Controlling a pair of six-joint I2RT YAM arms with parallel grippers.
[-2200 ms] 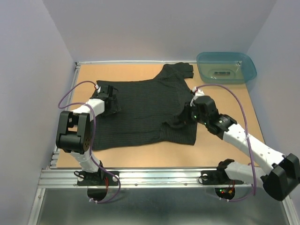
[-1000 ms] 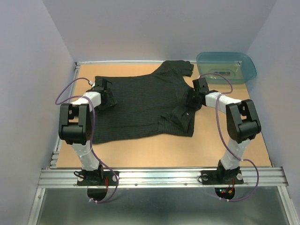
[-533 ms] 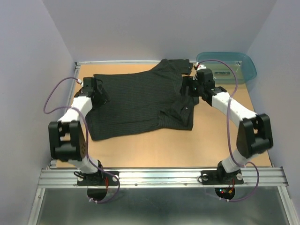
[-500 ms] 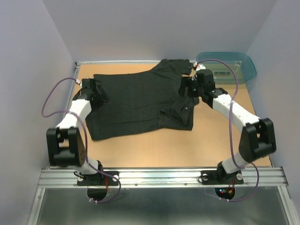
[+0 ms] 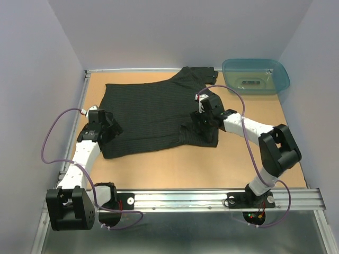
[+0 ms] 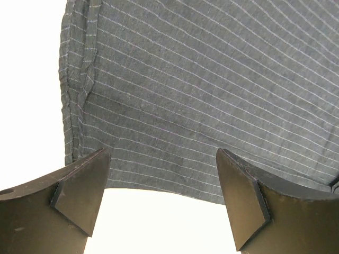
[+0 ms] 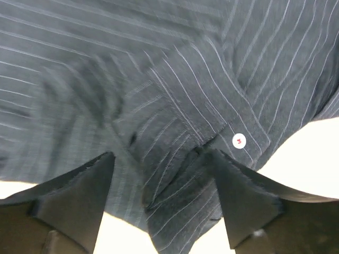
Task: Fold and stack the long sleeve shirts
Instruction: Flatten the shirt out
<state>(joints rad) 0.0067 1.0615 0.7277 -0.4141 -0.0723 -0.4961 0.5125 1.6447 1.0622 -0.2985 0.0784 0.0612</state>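
Next, my left gripper lowers and moves back, turning onto the shirt's near hem corner (image 5: pixel 106 156) (image 6: pixel 77 150). That corner lies flat below it, with bare table along both its edges.
One long sleeve shirt (image 5: pixel 153 111), black with thin pinstripes, lies spread flat on the tan table, collar toward the far right. My left gripper (image 5: pixel 109 130) hovers open at the shirt's near left edge. In the left wrist view its fingers (image 6: pixel 79 185) frame the striped hem (image 6: pixel 175 132), with cloth between the tips (image 6: pixel 161 193). My right gripper (image 5: pixel 203 115) is open over the folded sleeve on the shirt's right side. The right wrist view shows a cuff with a pale button (image 7: pixel 239 141) just ahead of the open gripper (image 7: pixel 159 198). Cloth lies beneath it and is not pinched.
A teal plastic tub (image 5: pixel 256 75) stands at the far right corner of the table (image 5: pixel 175 164). Grey walls close in the left, the right and the back. A metal rail (image 5: pixel 180 198) with both arm bases runs along the near edge.
Both arms have drawn back toward the near edge. The left gripper slid from the far left shoulder down to the hem. The right came down over the sleeve cuff, its jaws wider.
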